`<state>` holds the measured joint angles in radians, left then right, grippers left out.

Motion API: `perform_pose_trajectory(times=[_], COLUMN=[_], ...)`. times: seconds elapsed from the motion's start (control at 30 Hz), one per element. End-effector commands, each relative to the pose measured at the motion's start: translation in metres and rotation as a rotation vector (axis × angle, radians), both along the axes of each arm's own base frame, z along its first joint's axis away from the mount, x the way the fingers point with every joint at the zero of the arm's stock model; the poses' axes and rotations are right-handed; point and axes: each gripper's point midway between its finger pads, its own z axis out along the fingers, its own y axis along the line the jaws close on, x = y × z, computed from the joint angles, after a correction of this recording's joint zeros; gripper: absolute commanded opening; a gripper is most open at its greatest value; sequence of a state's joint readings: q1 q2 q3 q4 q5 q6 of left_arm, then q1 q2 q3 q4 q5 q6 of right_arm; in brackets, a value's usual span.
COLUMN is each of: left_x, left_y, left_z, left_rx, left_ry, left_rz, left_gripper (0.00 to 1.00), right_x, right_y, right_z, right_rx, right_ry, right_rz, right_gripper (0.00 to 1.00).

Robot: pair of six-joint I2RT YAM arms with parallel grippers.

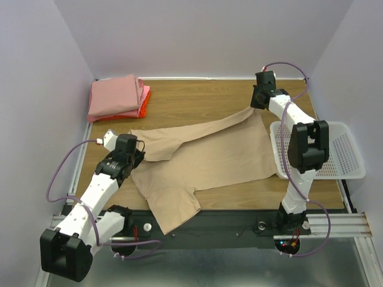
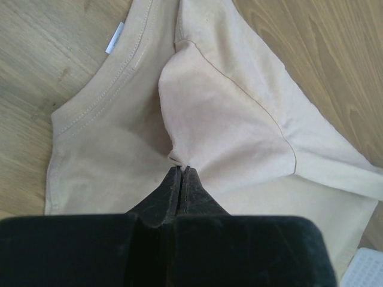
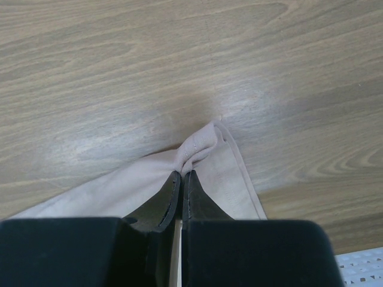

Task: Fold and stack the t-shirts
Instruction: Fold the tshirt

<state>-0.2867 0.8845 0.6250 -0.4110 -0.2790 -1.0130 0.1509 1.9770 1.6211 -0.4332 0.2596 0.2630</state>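
My right gripper is going to move down and a little back, lay down the pinched cloth at the shirt's far hem corner [image 1: 257, 115] [image 3: 222, 158] and let it go, because it stands bunched.
A tan t-shirt [image 1: 206, 161] lies spread across the middle of the wooden table, one sleeve hanging over the near edge. My left gripper [image 1: 136, 154] is shut on a pinch of its cloth at the end of the folded-in far sleeve; the pinched fold [image 2: 179, 160] rises from the closed tips [image 2: 181, 169]. My right gripper [image 1: 258, 106] is shut on the shirt's far right hem corner [image 3: 203, 146], its tips [image 3: 182, 174] pressed together on the bunched cloth. Folded t-shirts, salmon-pink [image 1: 114, 94] over orange-red [image 1: 143, 106], are stacked at the far left corner.
A white mesh basket [image 1: 347, 152] stands at the table's right edge, beside the right arm; its corner shows in the left wrist view [image 2: 365, 269] and the right wrist view [image 3: 359, 266]. Pale walls enclose the table on three sides.
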Motion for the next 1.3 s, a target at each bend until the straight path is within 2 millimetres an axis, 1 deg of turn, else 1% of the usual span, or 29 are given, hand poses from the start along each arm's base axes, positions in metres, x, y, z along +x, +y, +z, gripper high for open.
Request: perform_pose_trajectory(times=[0.0,0.03,0.13,0.17,0.23,0.3,0.33,0.4,0.43,0.47,0.5,0.53,0.57,0.6,0.63,0.73,0.77,0.8,0.83,0.87,0.93,0.97,1.0,1.03,1.07,1.13,1.17,1.2,1.27], left_x=[-0.012,-0.016,-0.023,-0.027,-0.030,-0.031,-0.032,-0.032,-0.032,-0.033,-0.034,-0.033,-0.032,-0.032,-0.031,-0.024,-0.020,-0.016,-0.011,-0.004,0.008,0.014,0.025,0.034,0.044,0.056,0.066,0.075,0.090], left_y=[0.001,0.000,-0.002,-0.002,-0.003,-0.004,-0.004,-0.005,-0.007,-0.007,-0.006,-0.008,-0.008,-0.008,-0.007,-0.007,-0.007,-0.007,-0.009,-0.011,-0.018,-0.020,-0.023,-0.026,-0.029,-0.031,-0.033,-0.033,-0.032], left_z=[-0.019,-0.025,-0.035,-0.042,-0.049,-0.050,-0.051,-0.050,-0.050,-0.048,-0.047,-0.044,-0.039,-0.035,-0.031,-0.010,-0.001,0.003,0.010,0.011,0.018,0.019,0.014,0.019,0.012,0.008,0.012,0.003,0.003], left_rx=[-0.007,-0.010,-0.020,-0.021,-0.025,-0.020,-0.020,-0.022,-0.025,-0.027,-0.026,-0.032,-0.033,-0.032,-0.032,-0.038,-0.035,-0.032,-0.035,-0.036,-0.038,-0.035,-0.023,-0.020,-0.006,0.010,0.013,0.035,0.059], left_ry=[0.044,0.061,0.084,0.098,0.114,0.118,0.122,0.125,0.124,0.122,0.123,0.114,0.100,0.090,0.082,0.017,-0.008,-0.022,-0.038,-0.044,-0.066,-0.070,-0.063,-0.070,-0.053,-0.043,-0.050,-0.029,-0.041], left_rz=[0.002,-0.005,-0.015,-0.018,-0.025,-0.039,-0.042,-0.052,-0.061,-0.068,-0.063,-0.071,-0.076,-0.075,-0.071,-0.065,-0.060,-0.062,-0.066,-0.072,-0.099,-0.106,-0.117,-0.124,-0.139,-0.139,-0.140,-0.138,-0.132], left_gripper=[0.00,0.00,0.00,0.00,0.00,0.00,0.04,0.17,0.35,0.44,0.56,0.64,0.84,0.91,0.92,0.94,0.95,0.95,0.95,0.95,0.95,0.95,0.96,0.96,0.96,0.96,0.97,0.98,0.98], right_x=[-0.005,-0.008,-0.016,-0.018,-0.018,-0.018,-0.018,-0.020,-0.020,-0.020,-0.021,-0.021,-0.021,-0.021,-0.021,-0.019,-0.018,-0.016,-0.014,-0.012,-0.010,-0.008,-0.009,-0.008,-0.006,-0.002,0.003,0.007,0.016], right_y=[-0.011,-0.012,-0.016,-0.016,-0.017,-0.021,-0.021,-0.023,-0.024,-0.025,-0.025,-0.025,-0.021,-0.020,-0.019,-0.016,-0.014,-0.008,-0.002,0.011,0.029,0.039,0.053,0.058,0.068,0.073,0.074,0.074,0.070], right_z=[0.020,0.016,0.004,0.001,-0.004,-0.008,-0.009,-0.010,-0.009,-0.008,-0.005,-0.004,-0.001,0.005,0.009,0.020,0.027,0.028,0.033,0.033,0.034,0.035,0.028,0.024,0.017,0.008,0.009,-0.006,-0.016], right_rx=[-0.032,-0.035,-0.050,-0.052,-0.058,-0.072,-0.075,-0.085,-0.087,-0.091,-0.092,-0.090,-0.081,-0.074,-0.064,-0.051,-0.047,-0.024,-0.003,0.048,0.111,0.142,0.175,0.179,0.190,0.204,0.207,0.205,0.187], right_ry=[-0.034,-0.024,0.008,0.015,0.027,0.036,0.040,0.046,0.047,0.046,0.043,0.040,0.038,0.025,0.018,-0.005,-0.020,-0.023,-0.032,-0.032,-0.028,-0.030,-0.012,-0.003,0.012,0.026,0.020,0.044,0.052], right_rz=[-0.011,-0.014,-0.028,-0.027,-0.030,-0.048,-0.047,-0.058,-0.058,-0.062,-0.063,-0.062,-0.044,-0.042,-0.038,-0.017,-0.012,0.015,0.037,0.092,0.168,0.201,0.239,0.251,0.272,0.277,0.273,0.255,0.230], right_gripper=[0.01,0.01,0.01,0.04,0.05,0.07,0.11,0.18,0.22,0.34,0.40,0.45,0.49,0.52,0.56,0.67,0.81,0.93,1.00,1.00,1.00,1.00,1.00,1.00,1.00,1.00,1.00,1.00,1.00])
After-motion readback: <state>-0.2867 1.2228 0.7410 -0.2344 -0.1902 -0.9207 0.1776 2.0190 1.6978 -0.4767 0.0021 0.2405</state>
